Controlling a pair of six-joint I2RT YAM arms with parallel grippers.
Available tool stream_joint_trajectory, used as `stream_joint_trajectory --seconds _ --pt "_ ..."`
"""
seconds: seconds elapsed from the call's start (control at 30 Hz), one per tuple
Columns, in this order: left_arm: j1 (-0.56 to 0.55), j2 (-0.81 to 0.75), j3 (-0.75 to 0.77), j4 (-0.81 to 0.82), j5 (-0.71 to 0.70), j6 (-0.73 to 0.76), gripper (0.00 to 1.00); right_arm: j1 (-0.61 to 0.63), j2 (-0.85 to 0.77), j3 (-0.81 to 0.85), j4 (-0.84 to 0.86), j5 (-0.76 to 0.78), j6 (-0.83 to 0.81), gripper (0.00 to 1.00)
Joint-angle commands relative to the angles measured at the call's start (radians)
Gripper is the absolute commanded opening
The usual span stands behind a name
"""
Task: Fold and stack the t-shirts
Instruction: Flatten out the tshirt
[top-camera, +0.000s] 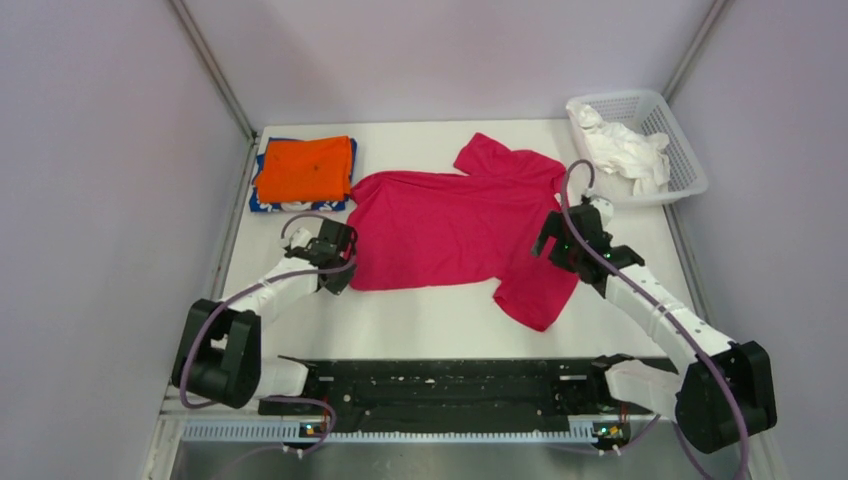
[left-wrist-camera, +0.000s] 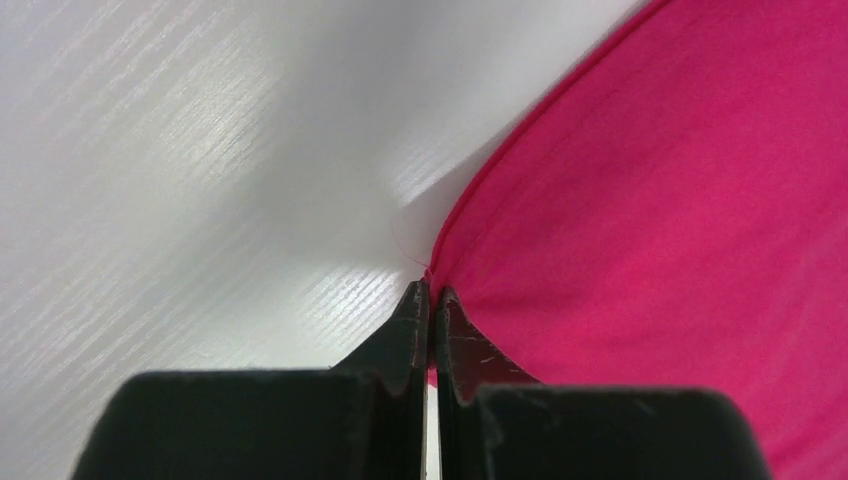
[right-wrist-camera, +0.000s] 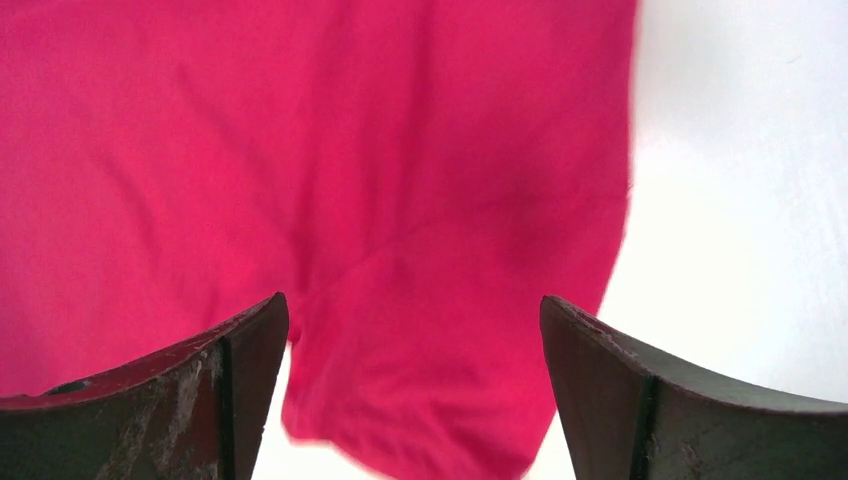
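Note:
The robot's right gripper should move back and down onto the sleeve's near corner (top-camera: 542, 326) (right-wrist-camera: 514, 468), which lies below and back of it, since the left gripper is already pinching the hem.
The magenta-red t-shirt (top-camera: 455, 225) lies spread flat in the middle of the table. My left gripper (top-camera: 341, 262) is shut on the hem corner of the magenta-red t-shirt (left-wrist-camera: 640, 200) at its near left; in the left wrist view the gripper (left-wrist-camera: 432, 292) pinches the cloth edge. My right gripper (top-camera: 553, 243) is open and empty, hovering over the shirt's right sleeve; the right wrist view shows the gripper (right-wrist-camera: 415, 330) above that sleeve (right-wrist-camera: 430, 380). The folded orange t-shirt (top-camera: 305, 168) lies on the folded blue t-shirt (top-camera: 262, 203) at the far left.
A white mesh basket (top-camera: 686, 160) with white cloth (top-camera: 625, 148) in it stands at the far right corner. Purple walls close in the table on the left, back and right. A black rail (top-camera: 450, 385) runs along the near edge.

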Motion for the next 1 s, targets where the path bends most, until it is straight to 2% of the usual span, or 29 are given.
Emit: stream_joint_trajectory --seconds 0.0,0.13,0.33,0.53,0.8,0.9,0.97 --pt "0.001 -0.075 0.002 0.006 -0.019 0.083 0.0 0.151 -0.023 0.078 -0.234 0.054 0.005 0.93" --pt "0.002 -0.089 -0.004 0.007 -0.012 0.091 0.0 0.255 -0.035 0.043 -0.425 0.095 0.09 0.87" --pt "0.001 -0.087 -0.013 0.011 -0.014 0.095 0.0 0.273 -0.063 -0.076 -0.446 0.024 0.195 0.68" --pt "0.001 -0.09 -0.015 0.012 -0.018 0.1 0.0 0.278 -0.073 -0.136 -0.363 -0.053 0.214 0.5" --pt "0.001 -0.097 -0.019 0.01 -0.016 0.099 0.0 0.28 -0.07 -0.197 -0.322 -0.087 0.237 0.46" --pt "0.002 -0.097 -0.02 0.011 -0.014 0.098 0.0 0.282 -0.069 -0.229 -0.255 -0.112 0.251 0.43" --pt "0.001 -0.098 -0.019 0.009 -0.013 0.098 0.0 0.282 -0.064 -0.248 -0.214 -0.12 0.26 0.37"
